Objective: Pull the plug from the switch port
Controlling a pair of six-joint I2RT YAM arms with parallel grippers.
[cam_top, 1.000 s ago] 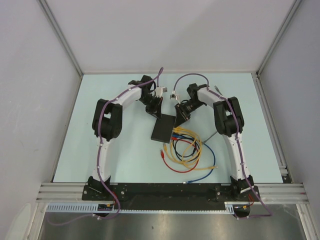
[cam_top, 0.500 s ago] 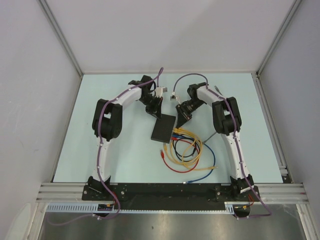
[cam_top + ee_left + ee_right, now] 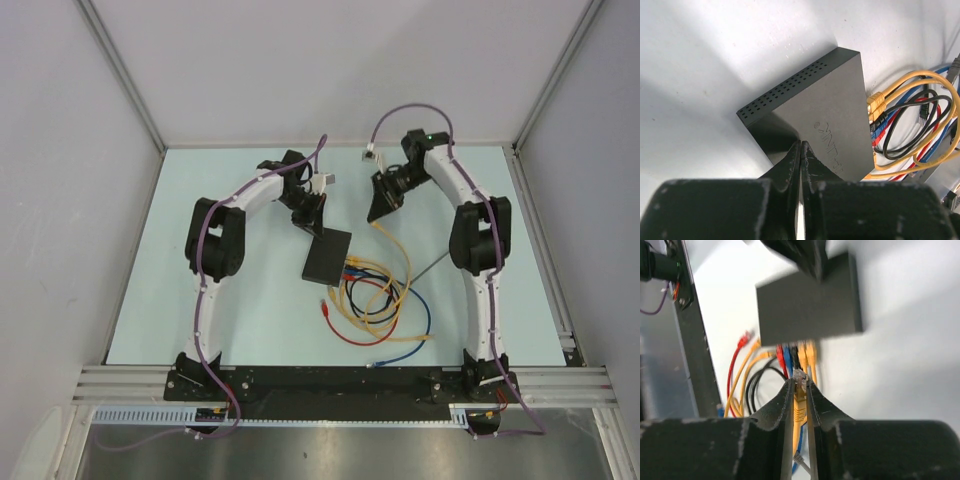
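Note:
The yellow plug is already away from the switch (image 3: 328,256). My right gripper carries the plug outward next, then lowers it onto the far table beside the grey plug.
The matte-black switch (image 3: 328,256) lies flat at mid-table, its socket edge facing the cable heap. My left gripper (image 3: 310,222) is shut and empty, its tips resting on the switch's far end; the left wrist view shows them (image 3: 801,145) on the switch's top (image 3: 820,110). My right gripper (image 3: 379,213) is shut on a yellow plug (image 3: 800,399), held in the air apart from the switch (image 3: 807,302). Its yellow cable (image 3: 399,250) trails back to the heap. Red, blue, black and two yellow plugs (image 3: 796,354) sit at the socket edge.
A tangle of yellow, red, blue and black cables (image 3: 378,302) lies near-right of the switch, with a loose red plug (image 3: 327,308) at its left. A thin grey cable (image 3: 430,265) runs toward the right arm. Enclosure walls ring the table.
My right gripper has pulled away from the switch's socket edge, up and to the far right, taking the yellow plug out with it. The left gripper and the switch have stayed put.

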